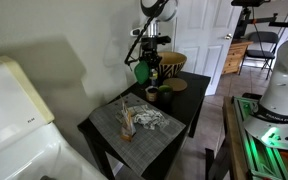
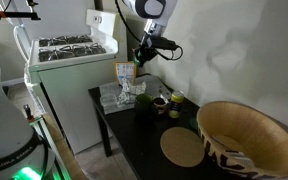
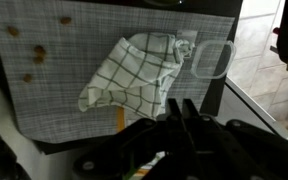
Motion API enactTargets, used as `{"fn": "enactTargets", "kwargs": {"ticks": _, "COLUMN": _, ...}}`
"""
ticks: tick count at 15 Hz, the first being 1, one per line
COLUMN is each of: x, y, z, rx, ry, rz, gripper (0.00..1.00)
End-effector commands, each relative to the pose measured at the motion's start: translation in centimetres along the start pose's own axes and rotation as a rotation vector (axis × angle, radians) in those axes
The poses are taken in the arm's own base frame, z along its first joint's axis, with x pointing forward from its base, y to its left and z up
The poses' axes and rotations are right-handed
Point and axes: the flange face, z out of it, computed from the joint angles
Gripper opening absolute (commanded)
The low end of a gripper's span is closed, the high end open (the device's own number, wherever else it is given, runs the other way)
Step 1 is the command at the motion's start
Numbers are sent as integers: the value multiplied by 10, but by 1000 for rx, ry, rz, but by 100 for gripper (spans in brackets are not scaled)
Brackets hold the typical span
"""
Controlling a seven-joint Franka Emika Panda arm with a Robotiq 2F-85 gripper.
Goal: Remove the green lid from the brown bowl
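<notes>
The checkered cloth on the grey placemat is below the gripper, so the gripper will lower the green lid (image 1: 141, 72) toward that cloth next and let go of it.
My gripper (image 1: 144, 62) hangs above the black table and is shut on the green lid (image 1: 141, 72), which is lifted clear of the table. In both exterior views the lid (image 2: 140, 62) sits at the fingertips. The small brown bowl (image 1: 152, 95) stands open on the table below and slightly to the side; it also shows in an exterior view (image 2: 160, 101). In the wrist view the fingers (image 3: 169, 112) are close together and dark, with a sliver of green lid (image 3: 151, 160) under them. The brown bowl is not in the wrist view.
A grey placemat (image 1: 117, 128) holds a checkered cloth (image 3: 134, 75) and a clear plastic container (image 3: 212, 58). A large wooden bowl (image 2: 246, 135), a round wooden mat (image 2: 182, 148) and a second small bowl (image 2: 175, 98) are on the table. A white stove (image 2: 69, 45) stands beside it.
</notes>
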Motion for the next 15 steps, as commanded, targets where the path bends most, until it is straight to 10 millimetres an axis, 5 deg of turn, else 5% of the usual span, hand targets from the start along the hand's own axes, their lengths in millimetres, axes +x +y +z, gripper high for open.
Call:
{"fn": "enactTargets", "kwargs": {"ticks": 1, "x": 34, "y": 14, "z": 49, "rx": 168, "ry": -40, "rz": -78, "gripper": 2}}
{"fn": "enactTargets", "kwargs": {"ticks": 8, "x": 19, "y": 30, "z": 84, "rx": 268, "ry": -120, "rz": 41, "gripper": 2}}
{"fn": "enactTargets", "kwargs": {"ticks": 9, "x": 17, "y": 33, "z": 85, "rx": 273, "ry": -127, "rz": 60, "gripper": 34}}
{"fn": "enactTargets", "kwargs": {"ticks": 11, "x": 13, "y": 37, "z": 85, "rx": 270, "ry": -135, "rz": 87, "gripper": 42}}
{"fn": "enactTargets", "kwargs": {"ticks": 15, "x": 10, "y": 41, "z": 78, "rx": 237, "ry": -157, "rz": 140, "gripper": 73}}
